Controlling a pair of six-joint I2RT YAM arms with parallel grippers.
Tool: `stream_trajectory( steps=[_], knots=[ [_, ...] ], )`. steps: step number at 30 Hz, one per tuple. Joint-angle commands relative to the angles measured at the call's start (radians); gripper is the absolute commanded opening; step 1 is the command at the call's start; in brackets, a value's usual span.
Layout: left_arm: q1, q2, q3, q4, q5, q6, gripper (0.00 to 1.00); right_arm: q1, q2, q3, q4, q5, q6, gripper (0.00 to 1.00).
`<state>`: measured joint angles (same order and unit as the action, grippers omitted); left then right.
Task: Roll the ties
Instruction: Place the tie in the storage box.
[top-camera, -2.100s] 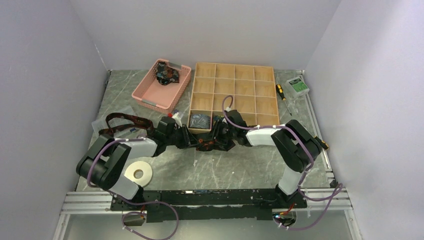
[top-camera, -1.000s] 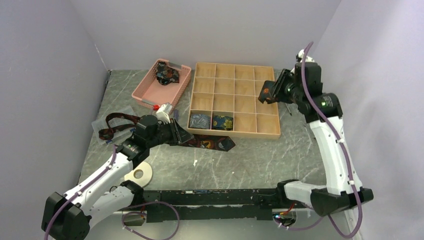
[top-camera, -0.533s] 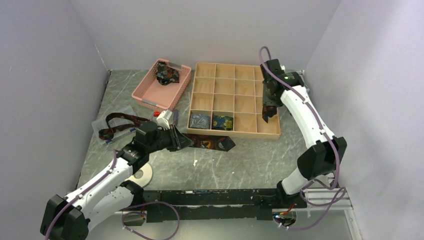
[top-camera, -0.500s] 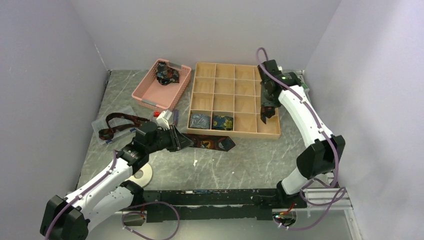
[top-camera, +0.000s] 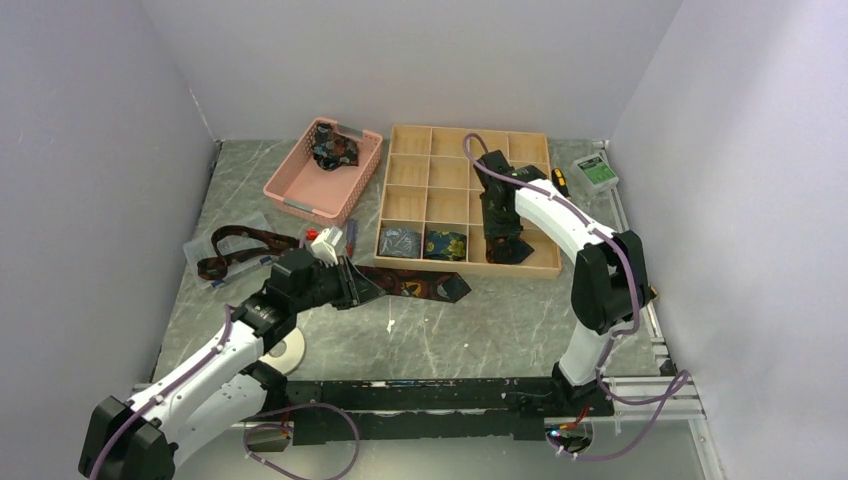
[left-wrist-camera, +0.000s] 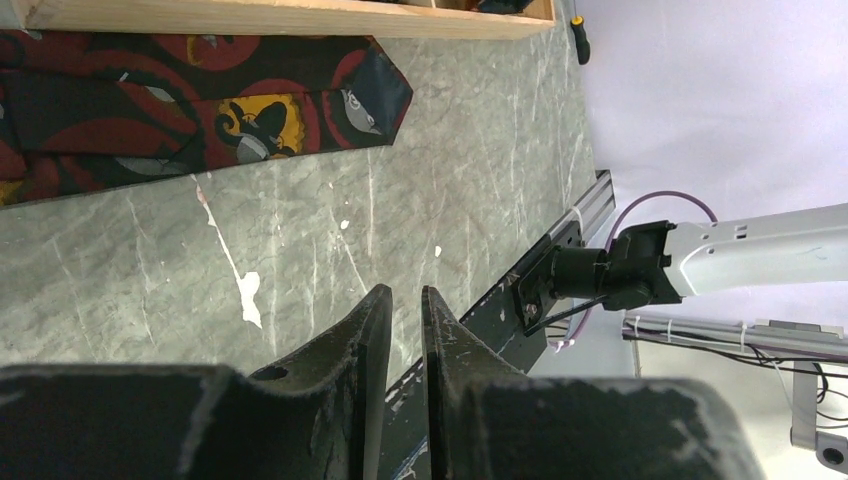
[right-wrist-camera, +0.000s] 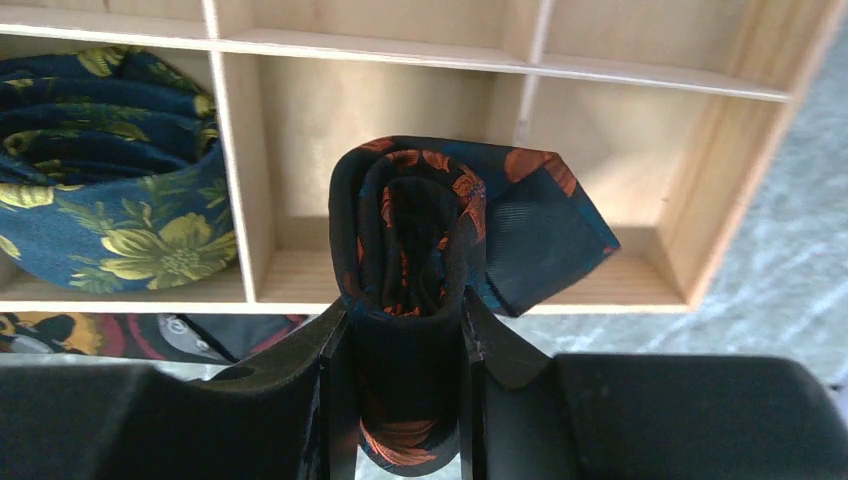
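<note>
My right gripper should next move down toward the blue and yellow roll and release the navy tie in the empty section beside the roll, because the navy tie's tail hangs over the box's divider.
My right gripper (right-wrist-camera: 400, 320) is shut on a rolled dark navy tie with orange prints (right-wrist-camera: 410, 240). It holds the roll over an empty near-row compartment of the wooden box (right-wrist-camera: 520, 75). In the top view the right gripper (top-camera: 503, 240) is over the box's near row (top-camera: 530, 268). Two rolled ties (top-camera: 400, 241) (top-camera: 445, 244) sit in near-row compartments; the blue and yellow one also shows in the right wrist view (right-wrist-camera: 110, 190). A dark tie with red and yellow prints (top-camera: 425, 286) lies flat in front of the box, and it also shows in the left wrist view (left-wrist-camera: 200, 110). My left gripper (left-wrist-camera: 405, 300) is shut and empty beside it.
A pink basket (top-camera: 290, 190) at the back left holds another tie (top-camera: 333, 150). A maroon tie (top-camera: 240, 245) lies at the left. A white ring of tape (top-camera: 282, 350) lies near my left arm. A screwdriver (top-camera: 560, 182) and a green-white box (top-camera: 596, 172) lie right of the wooden box.
My right arm has swung from the box's far right side to the middle of its near row, still holding the rolled tie. My left arm has moved up.
</note>
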<state>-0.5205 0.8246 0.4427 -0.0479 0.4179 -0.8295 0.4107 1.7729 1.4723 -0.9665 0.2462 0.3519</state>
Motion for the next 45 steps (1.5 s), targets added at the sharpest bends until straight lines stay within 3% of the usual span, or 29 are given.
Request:
stream_trajectory(
  steps=[1,11,21,26,27,31,35,38,45],
  knots=[
    [-0.004,-0.014,-0.006,-0.011,-0.004,-0.002,0.23,0.010,-0.005,-0.081,0.191,-0.112,0.040,0.00],
    [-0.004,-0.055,-0.039,-0.011,-0.009,-0.022,0.23,-0.039,-0.069,-0.357,0.550,-0.253,0.117,0.00],
    [-0.005,0.004,-0.099,0.124,0.021,-0.085,0.23,-0.116,-0.104,-0.623,0.915,-0.469,0.195,0.00],
    [-0.009,0.004,-0.102,0.120,0.010,-0.088,0.23,-0.126,-0.086,-0.653,1.001,-0.500,0.204,0.00],
    [-0.009,0.003,-0.096,0.108,0.006,-0.085,0.23,-0.127,-0.089,-0.654,0.990,-0.484,0.204,0.04],
    [-0.009,-0.004,-0.079,0.071,-0.011,-0.067,0.24,-0.130,-0.161,-0.657,0.895,-0.373,0.201,0.42],
    [-0.009,-0.009,-0.055,0.030,-0.024,-0.042,0.24,-0.130,-0.249,-0.639,0.785,-0.261,0.181,0.60],
    [-0.009,-0.008,-0.039,0.006,-0.024,-0.030,0.24,-0.130,-0.294,-0.618,0.712,-0.192,0.167,0.67],
    [-0.010,-0.017,-0.029,-0.015,-0.022,-0.021,0.24,-0.102,-0.446,-0.597,0.589,-0.070,0.149,0.69]
  ],
)
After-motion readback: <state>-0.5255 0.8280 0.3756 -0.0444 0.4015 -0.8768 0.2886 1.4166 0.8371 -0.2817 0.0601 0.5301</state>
